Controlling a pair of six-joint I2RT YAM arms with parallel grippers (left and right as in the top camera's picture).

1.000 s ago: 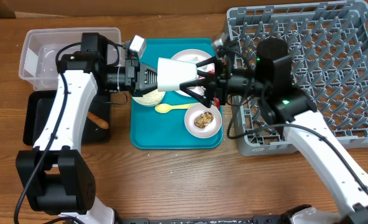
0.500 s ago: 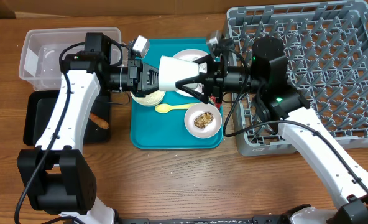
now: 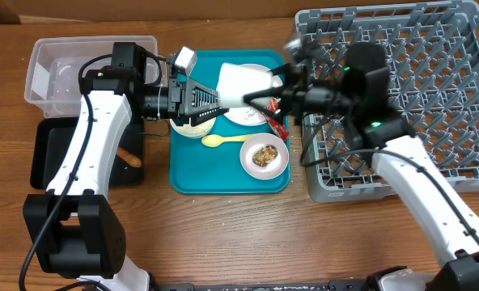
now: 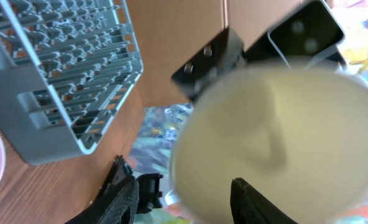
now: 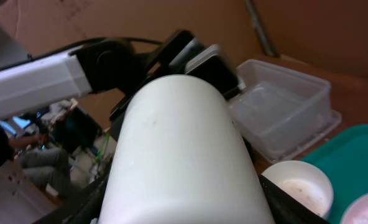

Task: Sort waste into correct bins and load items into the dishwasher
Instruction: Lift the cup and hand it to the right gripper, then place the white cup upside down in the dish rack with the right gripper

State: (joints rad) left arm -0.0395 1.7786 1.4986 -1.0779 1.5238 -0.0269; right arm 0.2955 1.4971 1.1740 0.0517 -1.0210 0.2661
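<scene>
The right gripper swings back over the dish rack (image 3: 434,73) next, tilts down and lowers the cup into the near tray-side corner (image 3: 334,173), since that spot is empty.
A small white cup (image 3: 239,82) hangs on its side above the teal tray, and my right gripper (image 3: 261,94) is shut on it from the right. In the right wrist view the cup (image 5: 183,149) fills the space between the black fingers (image 5: 282,200). My left gripper (image 3: 205,103) stands open just left of the cup, apart from it. In the left wrist view the cup's mouth (image 4: 277,134) faces the camera, blurred, beyond the open fingers (image 4: 125,200). The grey dish rack (image 3: 434,73) lies to the right.
On the teal tray (image 3: 223,176) lie a bowl of rice (image 3: 189,127), a yellow spoon (image 3: 222,141), a bowl with a brown lump (image 3: 264,157), a pale plate (image 3: 247,115) and a red wrapper (image 3: 278,125). At left are the clear tub (image 3: 57,73) and the black tray (image 3: 45,153) holding an orange stick (image 3: 128,158).
My left gripper has opened and let go of the cup. The right gripper has closed on the cup and drawn it a little to the right, toward the rack.
</scene>
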